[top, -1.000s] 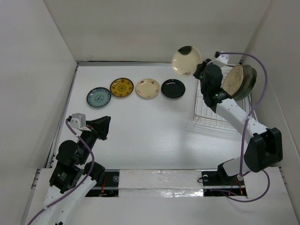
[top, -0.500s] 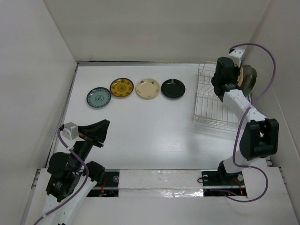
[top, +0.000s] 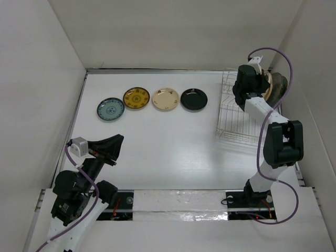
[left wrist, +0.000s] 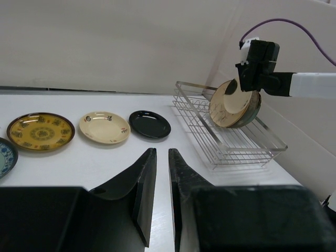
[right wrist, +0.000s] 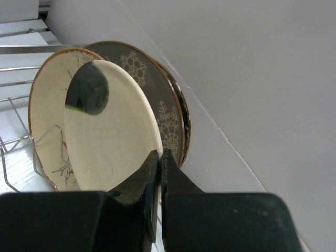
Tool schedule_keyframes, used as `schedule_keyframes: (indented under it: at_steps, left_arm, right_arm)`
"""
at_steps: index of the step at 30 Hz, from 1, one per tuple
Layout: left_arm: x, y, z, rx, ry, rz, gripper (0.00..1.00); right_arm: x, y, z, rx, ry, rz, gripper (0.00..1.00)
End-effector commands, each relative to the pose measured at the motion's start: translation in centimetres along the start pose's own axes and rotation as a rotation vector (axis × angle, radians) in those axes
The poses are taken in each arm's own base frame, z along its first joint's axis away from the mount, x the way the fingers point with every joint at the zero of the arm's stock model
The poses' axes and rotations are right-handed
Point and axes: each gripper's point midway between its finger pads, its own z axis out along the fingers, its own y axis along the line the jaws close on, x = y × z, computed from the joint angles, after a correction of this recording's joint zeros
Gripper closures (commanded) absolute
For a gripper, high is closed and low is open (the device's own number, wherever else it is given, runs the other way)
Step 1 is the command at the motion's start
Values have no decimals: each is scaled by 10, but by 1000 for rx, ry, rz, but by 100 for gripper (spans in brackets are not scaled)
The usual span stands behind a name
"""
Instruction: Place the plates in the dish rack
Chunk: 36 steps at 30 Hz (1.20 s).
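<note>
The right gripper moves down next, to release the cream plate's rim beside the large tan plate.
My right gripper is shut on the rim of a cream plate with a dark patch. It holds the plate on edge in the white wire dish rack, against the large tan plate and the grey snowflake-patterned plate behind it. On the table lie the teal, yellow-patterned, cream and black plates in a row. My left gripper is slightly open and empty, hovering at the near left, far from the plates.
White walls close in the table on the left, back and right. The rack stands against the right wall, its near rows of prongs bare. The right arm stretches over the rack.
The right arm carried the cream plate from above the table left of the rack into the rack's far end, against the tan plate. The left arm drew back slightly, then stayed still.
</note>
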Motion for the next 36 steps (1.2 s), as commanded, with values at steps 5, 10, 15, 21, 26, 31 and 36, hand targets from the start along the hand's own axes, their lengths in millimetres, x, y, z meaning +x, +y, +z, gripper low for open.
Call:
schedule_keyframes:
  at_steps: [5,10,15,21,26,31,36]
  left_arm:
    - [-21,-8,-8,38,-89,4,87]
    - [-20,-7,-7,28,-83,2,87]
    - [-19,-5,-6,21,-77,2,87]
    - [-16,-4,-4,16,-66,0,87]
    - [-16,-4,-3,15,-63,0,87]
    - [-13,-3,0,6,-50,0,87]
    - [-7,0,4,-3,-24,2,87]
  right_arm:
    - [19,24,4,-13,10,35,100]
    - [22,49,-3,-60,-6,25,100]
    - [27,69,-6,-81,-4,15,83]
    - [16,70,-10,-130,8,94,56]
    - [-25,47,-26,-191,-17,242,52]
    - [-63,87,-85,-499,-66,369,67]
    - [-69,175,-140,-777,-34,335,100]
